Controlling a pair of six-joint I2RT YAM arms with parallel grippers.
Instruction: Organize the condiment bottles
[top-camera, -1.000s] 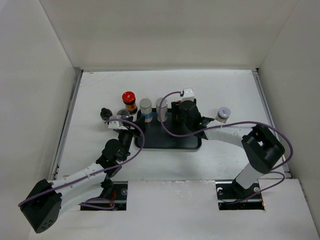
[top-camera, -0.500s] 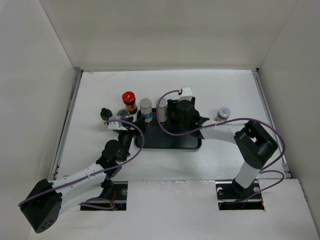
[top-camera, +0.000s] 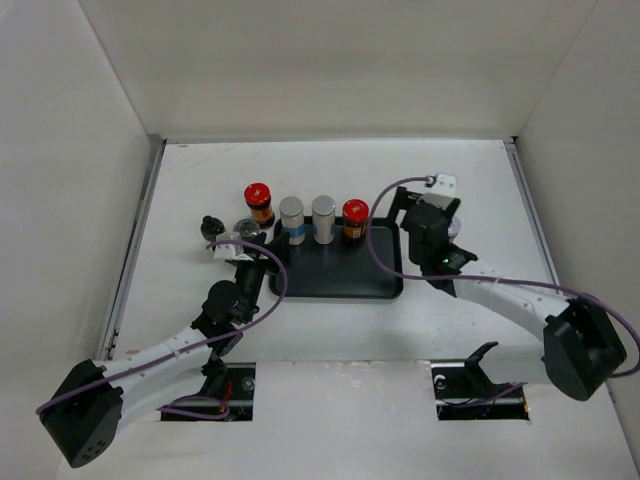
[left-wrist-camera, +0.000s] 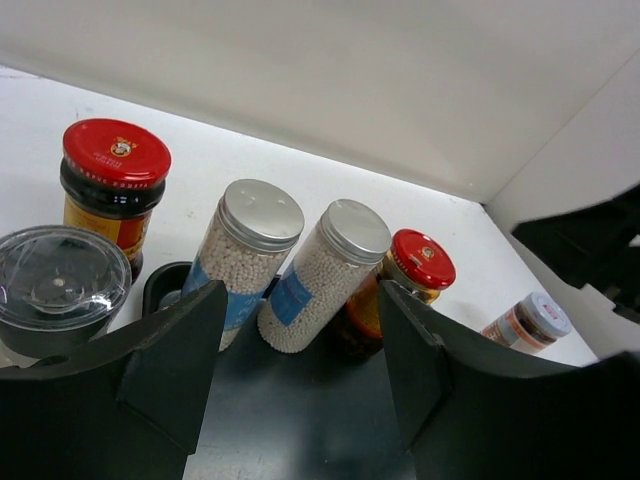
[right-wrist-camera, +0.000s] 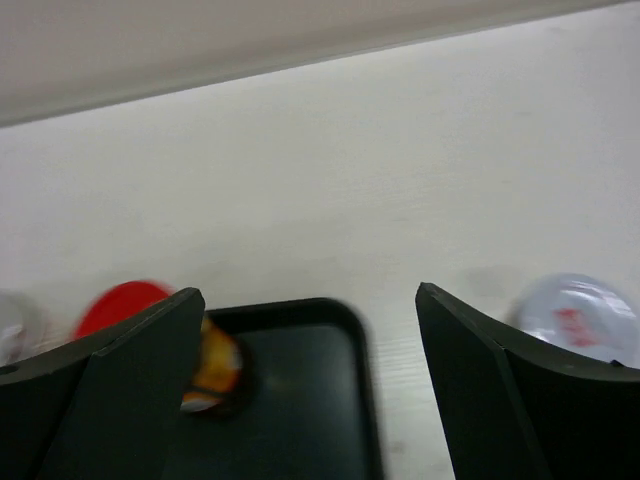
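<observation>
The silvery-lidded jar is below, on the right in my right gripper's wrist view. I will move my right gripper to that side and lower it around the silvery lid (top-camera: 455, 226) (right-wrist-camera: 579, 318).
A flat black tray (top-camera: 335, 278) holds two silver-capped cylinders (top-camera: 291, 217) (top-camera: 323, 216) and a red-lidded dark jar (top-camera: 354, 219) in a row along its back edge. A second red-lidded jar (top-camera: 258, 202), a clear shaker (top-camera: 243, 228) and a black-capped bottle (top-camera: 210, 227) stand left of the tray. A silvery-lidded jar (top-camera: 454, 229) stands right of it, partly hidden by my right arm. My right gripper (top-camera: 412, 212) is open and empty over the tray's back right corner (right-wrist-camera: 355, 330), with the jar (right-wrist-camera: 575, 315) to its right. My left gripper (top-camera: 255, 258) is open and empty at the tray's left end (left-wrist-camera: 300, 420).
White walls enclose the table on three sides. In the left wrist view the row of cylinders (left-wrist-camera: 250, 245) and the red-lidded jars (left-wrist-camera: 115, 180) (left-wrist-camera: 415, 272) lies just beyond my open fingers, and the shaker's clear lid (left-wrist-camera: 60, 285) is at the left.
My right gripper has let go of the red-lidded jar, which now stands on the tray beside the cylinders, and has drawn back to the right. My left arm has not moved.
</observation>
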